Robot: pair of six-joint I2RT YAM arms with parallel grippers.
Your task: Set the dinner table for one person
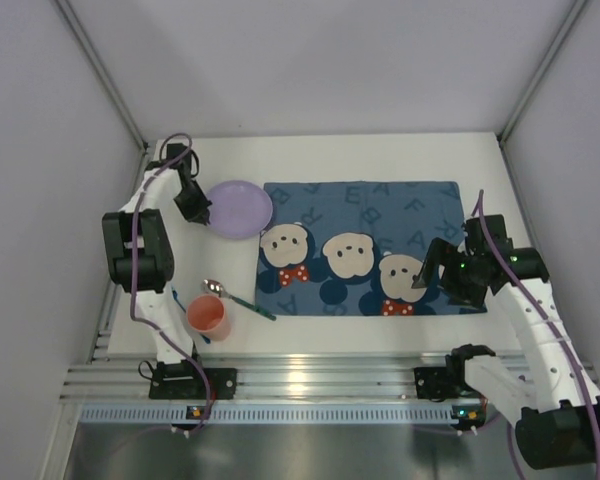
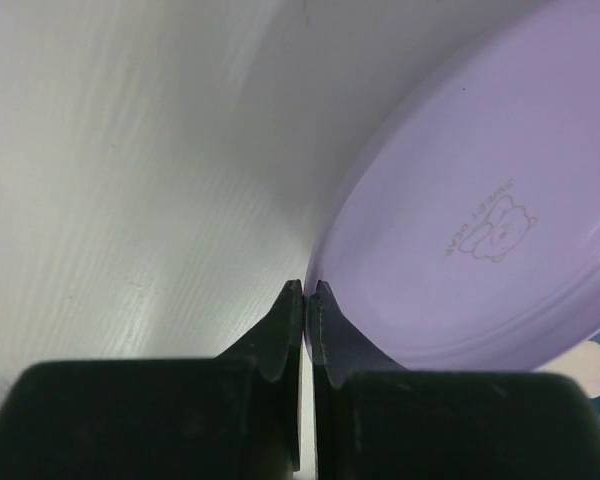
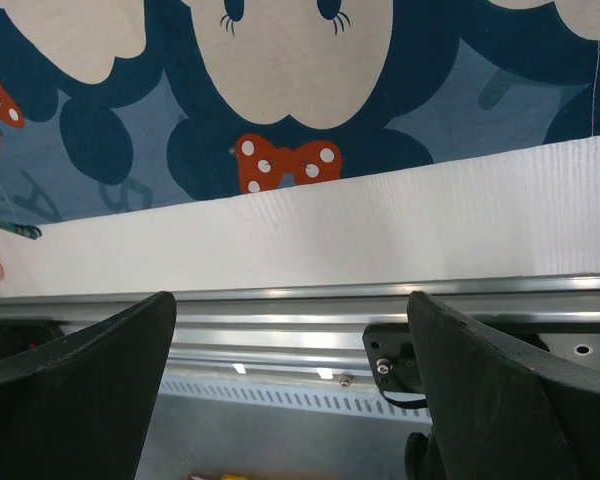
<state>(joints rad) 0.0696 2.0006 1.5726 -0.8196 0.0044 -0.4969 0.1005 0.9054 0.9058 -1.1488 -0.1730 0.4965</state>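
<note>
The plate [image 1: 239, 207] is still mostly off the placemat, so the robot's left gripper needs to carry it up and over the middle mouse face next, then down.
A purple plate [image 1: 239, 207] lies on the white dinner table [image 1: 380, 150], its right edge touching the blue placemat [image 1: 380, 215] with the mouse faces. My left gripper [image 1: 202, 210] is shut on the plate's left rim. In the left wrist view the two fingers [image 2: 307, 292] pinch the thin rim of the plate [image 2: 480, 200]. My right gripper [image 1: 425, 270] hovers open over the placemat's right front corner. The right wrist view shows its gripper [image 3: 290, 300] with nothing between the wide jaws, above the table's [image 3: 380, 230] front strip and the placemat [image 3: 280, 60].
An orange cup [image 1: 209, 316] stands near the front left, with a green-handled spoon [image 1: 235, 297] beside it and a blue-handled utensil [image 1: 185, 310] partly behind it. An aluminium rail [image 1: 320, 380] runs along the near edge. Grey walls enclose the table.
</note>
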